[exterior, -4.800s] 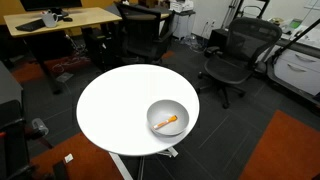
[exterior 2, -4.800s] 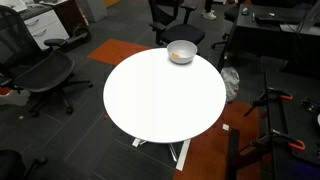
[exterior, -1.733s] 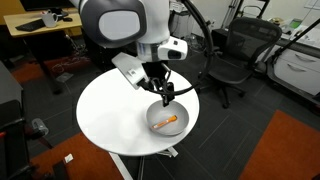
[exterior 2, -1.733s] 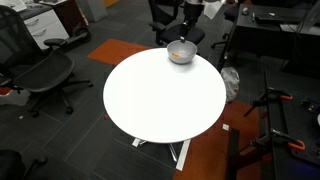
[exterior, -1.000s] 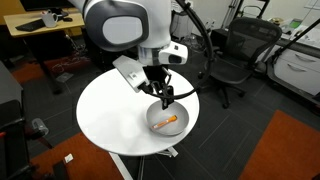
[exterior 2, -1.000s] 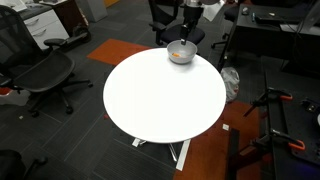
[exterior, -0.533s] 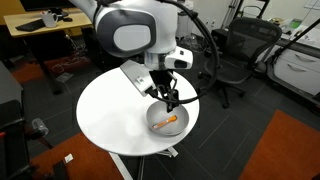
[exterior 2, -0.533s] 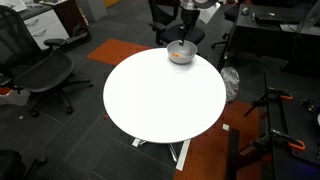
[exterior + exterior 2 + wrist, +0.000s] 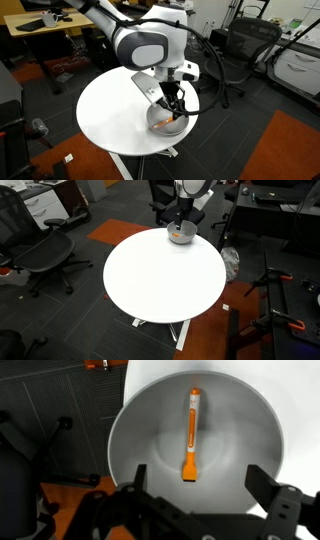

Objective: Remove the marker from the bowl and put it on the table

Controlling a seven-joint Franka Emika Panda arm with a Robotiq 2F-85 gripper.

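My gripper should go down into the bowl next, to close on the marker's near end (image 9: pixel 169 121) (image 9: pixel 189 469) between my open fingers.
The orange marker (image 9: pixel 190 435) lies lengthwise in the middle of the light-grey bowl (image 9: pixel 140 420) in the wrist view. My gripper (image 9: pixel 195 485) is open right above the bowl, its dark fingers (image 9: pixel 268 488) on either side of the marker's near end, not touching it. In an exterior view the gripper (image 9: pixel 174 108) reaches down over the bowl (image 9: pixel 158 122) on the round white table (image 9: pixel 110 110), and a bit of orange marker (image 9: pixel 176 120) shows beside it. In the other exterior view the gripper (image 9: pixel 180 224) stands over the bowl (image 9: pixel 181 235) at the table's (image 9: pixel 160 275) far edge.
Black office chairs (image 9: pixel 232 60) stand around the table. A light-wood desk (image 9: pixel 60 20) is at the back. Another chair (image 9: pixel 40 255) stands by the table. An orange carpet patch (image 9: pixel 290 150) lies on the dark floor.
The arm came in over the table and lowered. In the last half second the gripper dropped lower above the bowl, over the marker.
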